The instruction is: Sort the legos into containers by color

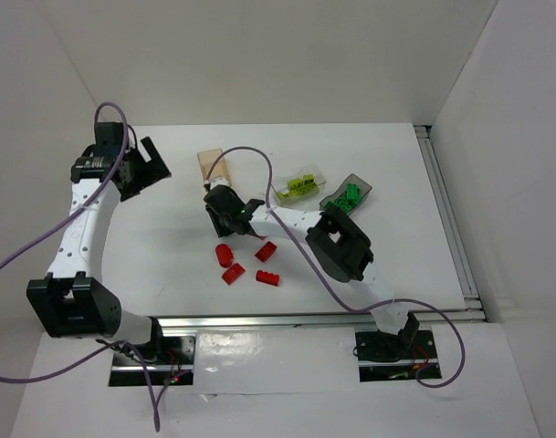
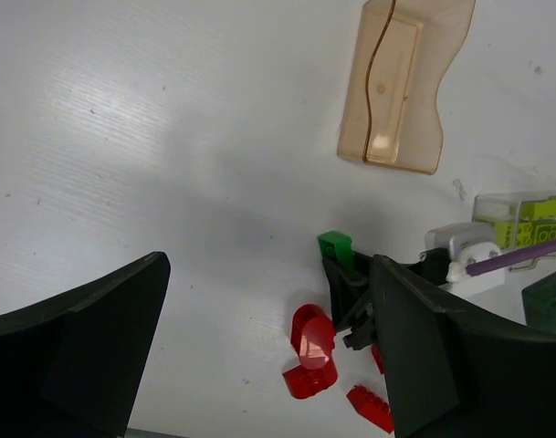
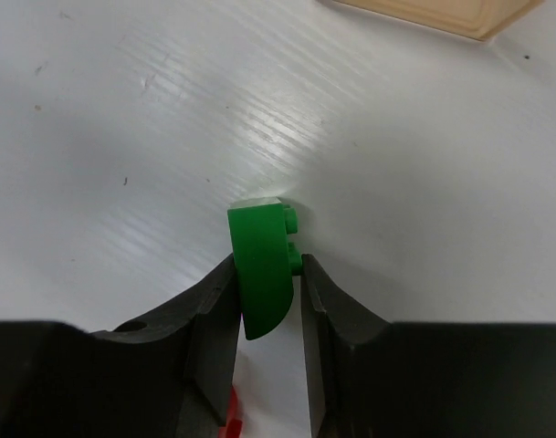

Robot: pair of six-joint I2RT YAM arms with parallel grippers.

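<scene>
The rounded red lego (image 1: 225, 255) (image 2: 314, 338) is the nearest of the red legos, so I should next move my left gripper back, to the right in the top view, and down around its sides.
My right gripper (image 1: 225, 212) is shut on a dark green curved lego (image 3: 264, 265), low over the table's middle; the lego also shows in the left wrist view (image 2: 335, 246). Several red legos (image 1: 233, 273) lie just in front of it, also in the left wrist view (image 2: 312, 339). The peach container (image 1: 211, 166) lies empty behind it. The clear container (image 1: 300, 187) holds yellow-green legos. The smoky grey container (image 1: 351, 194) holds dark green legos. My left gripper (image 1: 145, 169) is open and empty, raised at the back left, left of the peach container (image 2: 401, 87).
White walls enclose the table on the left, back and right. A metal rail (image 1: 451, 228) runs along the right edge and another along the front. A purple cable (image 1: 259, 164) arcs over the right arm near the containers.
</scene>
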